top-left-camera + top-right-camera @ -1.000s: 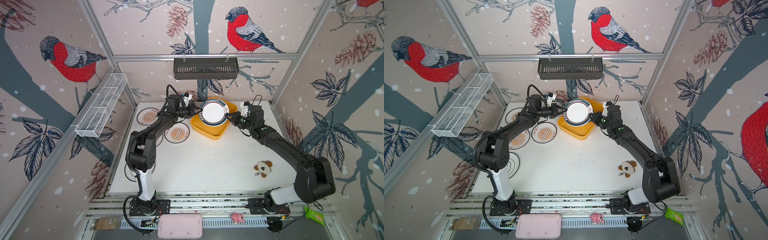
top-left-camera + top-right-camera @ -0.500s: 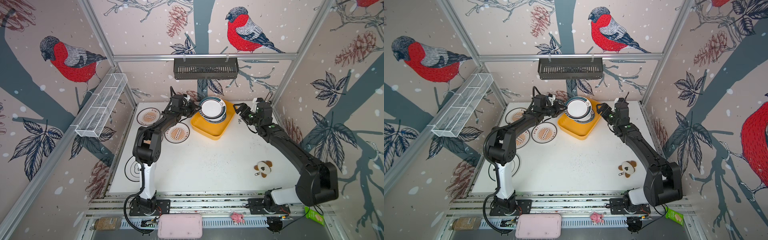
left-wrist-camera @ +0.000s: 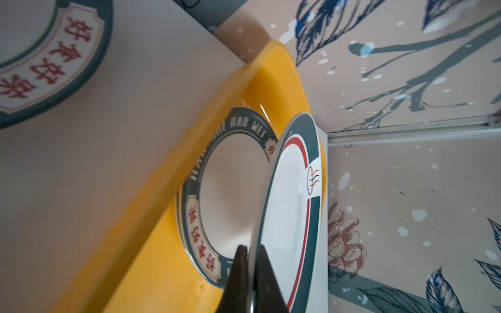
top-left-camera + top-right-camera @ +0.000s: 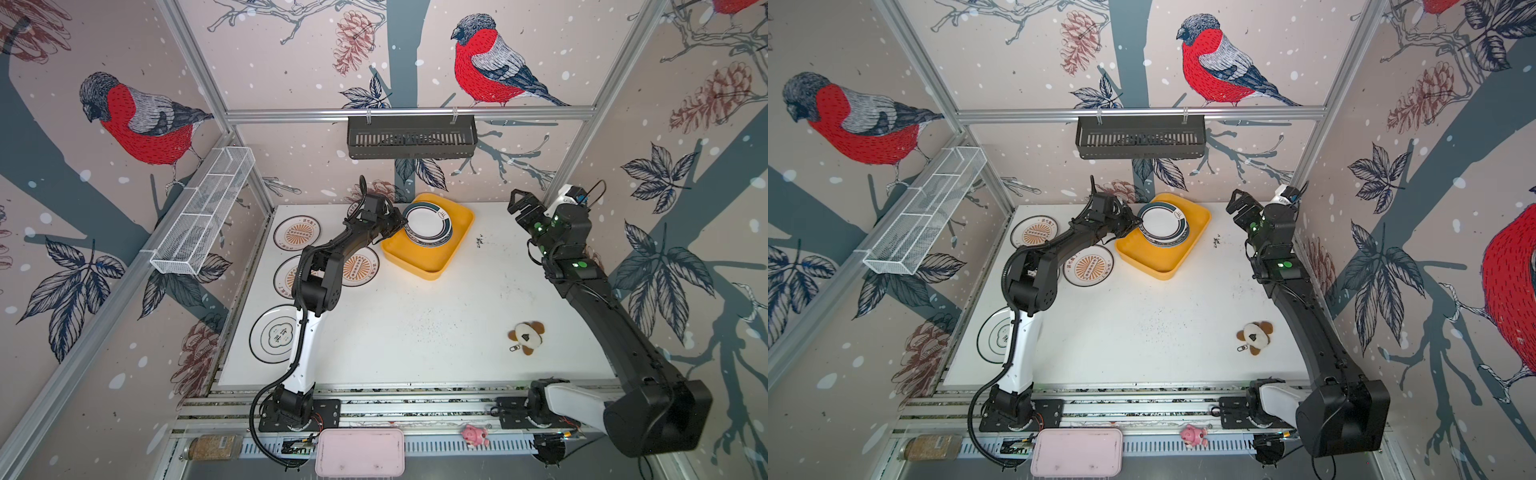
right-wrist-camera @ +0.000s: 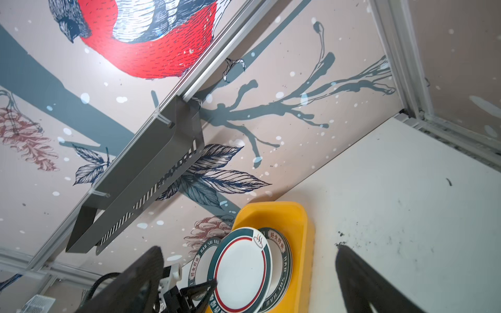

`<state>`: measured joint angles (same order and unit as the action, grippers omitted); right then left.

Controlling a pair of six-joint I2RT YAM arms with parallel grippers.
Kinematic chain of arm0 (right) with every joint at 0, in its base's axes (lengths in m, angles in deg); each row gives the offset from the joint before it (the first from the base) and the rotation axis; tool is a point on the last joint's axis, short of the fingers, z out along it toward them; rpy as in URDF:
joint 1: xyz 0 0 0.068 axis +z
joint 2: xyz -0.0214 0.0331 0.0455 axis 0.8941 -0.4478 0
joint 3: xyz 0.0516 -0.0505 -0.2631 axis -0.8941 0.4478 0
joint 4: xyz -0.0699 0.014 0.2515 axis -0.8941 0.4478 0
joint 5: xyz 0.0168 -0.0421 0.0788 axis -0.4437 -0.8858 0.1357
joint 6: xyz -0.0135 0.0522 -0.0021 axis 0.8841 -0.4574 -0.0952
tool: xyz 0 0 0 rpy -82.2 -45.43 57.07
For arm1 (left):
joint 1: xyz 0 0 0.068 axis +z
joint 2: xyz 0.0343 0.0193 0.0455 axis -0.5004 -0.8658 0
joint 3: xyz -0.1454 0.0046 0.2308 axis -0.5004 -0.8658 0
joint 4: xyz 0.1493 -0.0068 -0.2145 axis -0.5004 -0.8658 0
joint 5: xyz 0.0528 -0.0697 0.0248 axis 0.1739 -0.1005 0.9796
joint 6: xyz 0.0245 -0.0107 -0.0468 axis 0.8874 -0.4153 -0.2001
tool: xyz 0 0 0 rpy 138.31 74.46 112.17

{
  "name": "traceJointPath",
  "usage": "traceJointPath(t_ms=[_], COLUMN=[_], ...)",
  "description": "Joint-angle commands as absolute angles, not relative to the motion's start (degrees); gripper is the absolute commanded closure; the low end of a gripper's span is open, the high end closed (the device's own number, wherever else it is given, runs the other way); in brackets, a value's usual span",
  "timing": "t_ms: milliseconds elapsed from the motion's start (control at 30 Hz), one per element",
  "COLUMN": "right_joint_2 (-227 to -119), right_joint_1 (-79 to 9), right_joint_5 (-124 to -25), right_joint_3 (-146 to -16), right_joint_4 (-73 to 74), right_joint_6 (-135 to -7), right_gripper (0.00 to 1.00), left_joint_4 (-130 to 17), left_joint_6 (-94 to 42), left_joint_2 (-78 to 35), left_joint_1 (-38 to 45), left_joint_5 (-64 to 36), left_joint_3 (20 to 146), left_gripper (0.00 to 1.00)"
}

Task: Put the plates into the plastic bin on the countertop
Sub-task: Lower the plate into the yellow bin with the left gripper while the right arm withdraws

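The green-rimmed plates are stacked below the tilted plate inside the yellow plastic bin (image 4: 415, 266), so my left gripper should next lower it onto them and release its rim.
The yellow plastic bin (image 4: 415, 266) (image 4: 1150, 262) stands at the back middle of the countertop (image 4: 415, 324) and holds a stack of green-rimmed plates (image 3: 230, 189). My left gripper (image 4: 402, 226) (image 4: 1137, 226) (image 3: 250, 249) is shut on the rim of another green-rimmed plate (image 4: 427, 222) (image 4: 1160, 224) (image 3: 287, 206) (image 5: 241, 271), held tilted just over that stack. My right gripper (image 4: 519, 205) (image 4: 1237, 205) (image 5: 249, 250) hangs open and empty, raised to the right of the bin. Two sunburst plates (image 4: 297, 232) (image 4: 357, 266), a third behind the left arm (image 4: 284, 276) and a black-ringed plate (image 4: 272, 334) lie at the left.
A black slotted basket (image 4: 411, 137) hangs on the back rail and a wire basket (image 4: 203, 216) on the left wall. A plush toy with a keyring (image 4: 527, 337) lies at the right. A pink tray (image 4: 359, 453), a pink pig (image 4: 473, 434) and a jar (image 4: 214, 446) sit below the front edge.
Both grippers held the plate over the bin. The right gripper opened, let go and drew back to the right. The left gripper brought the plate down over the stack.
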<state>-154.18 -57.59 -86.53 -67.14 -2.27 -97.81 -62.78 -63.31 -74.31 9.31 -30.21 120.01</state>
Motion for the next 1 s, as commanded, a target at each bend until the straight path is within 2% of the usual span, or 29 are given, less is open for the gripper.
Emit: traceJointPath(t_ms=[0, 100, 433, 733, 800, 867, 967], right_joint_2=[-155.32, -158.07, -164.43, -167.44, -167.96, -168.22, -168.44], right_joint_1=[-58.98, -60.71, -62.93, -63.70, -63.79, -63.78, -63.85], right_joint_5=[-85.78, -83.84, -81.75, -80.37, -80.11, -79.92, -79.70], right_joint_3=[-68.43, -70.87, -73.04, -74.89, -75.45, -75.81, -75.77], right_joint_4=[-4.37, -3.15, -2.79, -3.32, -3.08, -3.09, -3.29], right_joint_6=[-96.08, -96.37, -98.44, -98.99, -98.63, -98.30, -98.10], right_gripper=[0.00, 0.00, 0.00, 0.00, 0.00, 0.00, 0.00], left_joint_4=[-60.33, -57.02, -63.11, -66.58, -66.75, -67.24, -67.68], left_joint_6=[-66.25, -68.64, -69.45, -67.50, -67.33, -67.00, -66.30], left_joint_2=[-75.72, -77.67, -83.48, -82.95, -82.77, -82.49, -81.88], left_joint_1=[8.81, 8.52, 7.57, 7.00, 6.91, 6.73, 6.39], left_joint_5=[-27.78, -28.20, -23.84, -21.25, -20.97, -20.42, -19.80], left_joint_3=[121.42, 121.93, 129.01, 130.21, 130.23, 130.33, 130.29], left_gripper=[1.00, 1.00, 1.00, 1.00, 0.95, 0.85, 0.79])
